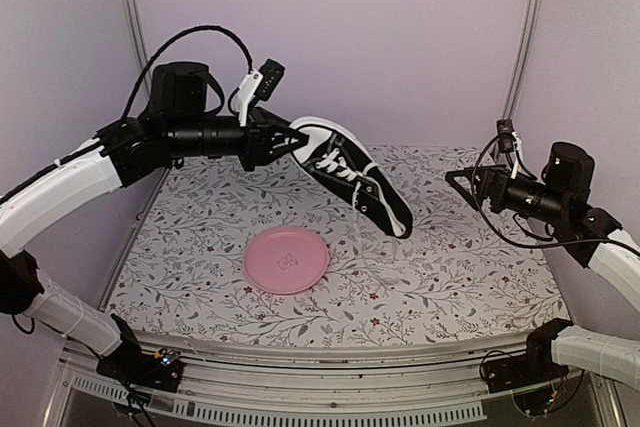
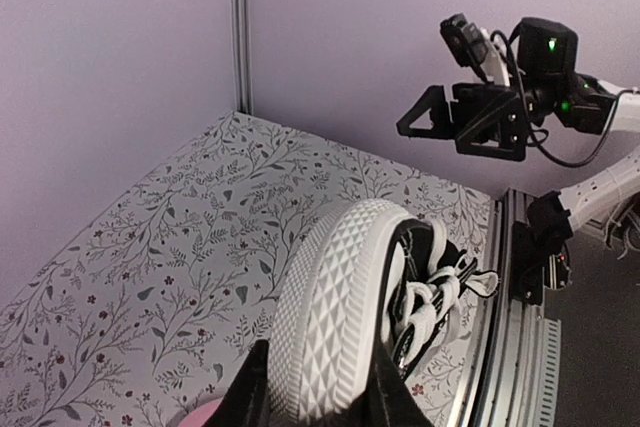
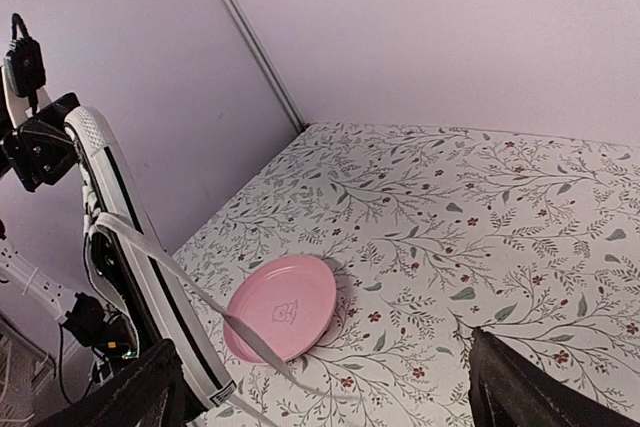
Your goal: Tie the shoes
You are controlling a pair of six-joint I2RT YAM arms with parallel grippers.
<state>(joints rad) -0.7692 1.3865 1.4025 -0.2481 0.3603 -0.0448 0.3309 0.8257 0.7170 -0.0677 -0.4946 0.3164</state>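
Note:
My left gripper will next lower the hanging sneaker toward the metal rail at the table's edge, keeping hold of it as my open right gripper comes closer.
The black sneaker (image 1: 352, 175) with white sole and laces hangs tilted in the air, toe up at the left, heel down at the right. My left gripper (image 1: 295, 139) is shut on its toe end. In the left wrist view the fingers (image 2: 248, 392) clamp the ribbed white sole (image 2: 340, 307), with the laces (image 2: 432, 292) to the right. My right gripper (image 1: 458, 179) is open and empty, in the air to the right of the heel. In the right wrist view (image 3: 320, 397) the shoe (image 3: 120, 237) stands at the left and a loose lace (image 3: 205, 299) trails down from it.
A pink plate (image 1: 287, 259) lies on the flowered table cloth (image 1: 450, 267), in front of and below the shoe; it also shows in the right wrist view (image 3: 285, 305). Lilac walls with metal corner posts (image 1: 128, 7) close in the back and both sides.

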